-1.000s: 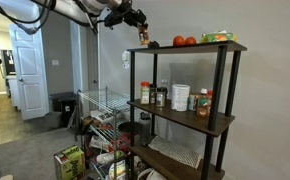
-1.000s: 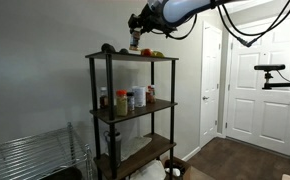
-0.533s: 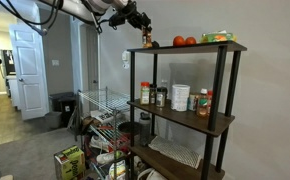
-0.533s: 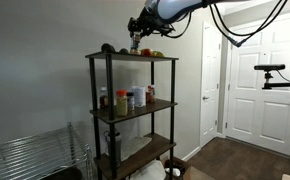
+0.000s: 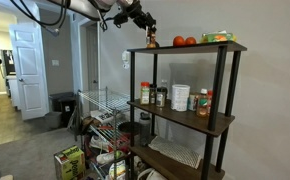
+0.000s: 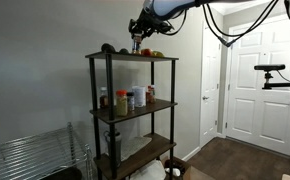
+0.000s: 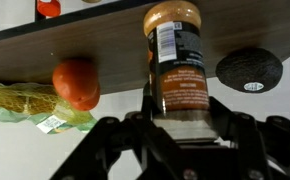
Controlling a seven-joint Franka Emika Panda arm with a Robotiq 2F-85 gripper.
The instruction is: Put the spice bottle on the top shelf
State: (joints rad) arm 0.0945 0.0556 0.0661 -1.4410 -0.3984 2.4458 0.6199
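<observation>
My gripper should next move slightly outward over the middle of the top shelf and open its fingers to let go of the bottle, because the bottle's bottom is level with the shelf.
The spice bottle (image 7: pixel 175 65) has a reddish-brown body and an orange-brown base. My gripper (image 7: pixel 177 118) is shut on its upper part. In both exterior views the gripper (image 5: pixel 143 24) (image 6: pixel 137 28) holds the bottle (image 5: pixel 152 41) (image 6: pixel 135 42) upright over the top shelf (image 5: pixel 200 48) (image 6: pixel 145 57) of the black-framed rack. The bottle's base is at about top shelf level. I cannot tell whether it touches the top shelf. In the wrist view the dark top shelf (image 7: pixel 105 35) runs behind the bottle.
On the top shelf are red tomatoes (image 5: pixel 185 41) (image 7: pixel 75 82), a yellow-green packet (image 5: pixel 217 37) (image 7: pixel 25 105) and a black round object (image 6: pixel 107 47) (image 7: pixel 248 70). The middle shelf holds several bottles and a white jar (image 5: pixel 180 97). A chrome wire rack (image 5: pixel 100 105) stands beside the rack.
My gripper has carried the bottle sideways toward the rack, from just off the shelf's end to over its edge. The arm has dropped slightly.
</observation>
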